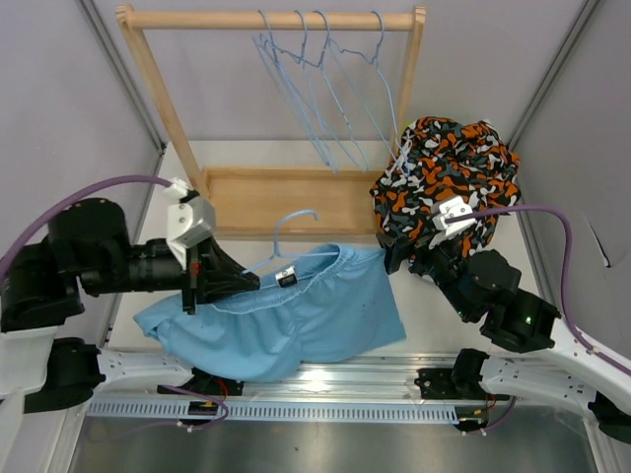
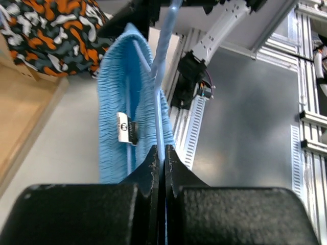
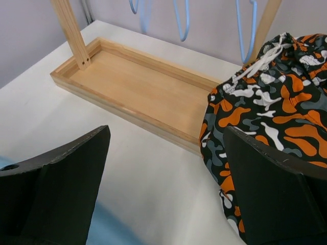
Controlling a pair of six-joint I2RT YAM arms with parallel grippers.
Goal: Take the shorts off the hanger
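Next, my right gripper goes to the left in the top view, onto the end of the waistband, which lies just outside my fingers.
The light blue shorts (image 1: 306, 315) hang above the table at the front, their waistband still threaded on a light blue hanger (image 1: 294, 221). My left gripper (image 1: 242, 279) is shut on the hanger wire (image 2: 166, 46) beside the gathered waistband (image 2: 115, 102). My right gripper (image 1: 394, 256) is open and empty, just off the waistband's right end; a patch of blue fabric (image 3: 107, 229) shows below its fingers (image 3: 56, 189). The camouflage shorts (image 1: 449, 177) lie heaped at the right and also show in the right wrist view (image 3: 265, 102). Navy, yellow and lime green shorts are out of view.
A wooden rack (image 1: 271, 20) stands at the back with several bare blue hangers (image 1: 325, 89) on its rail. Its tray base (image 1: 266, 197) lies just behind the blue shorts. Grey walls close in both sides. A metal rail (image 1: 325, 379) runs along the near edge.
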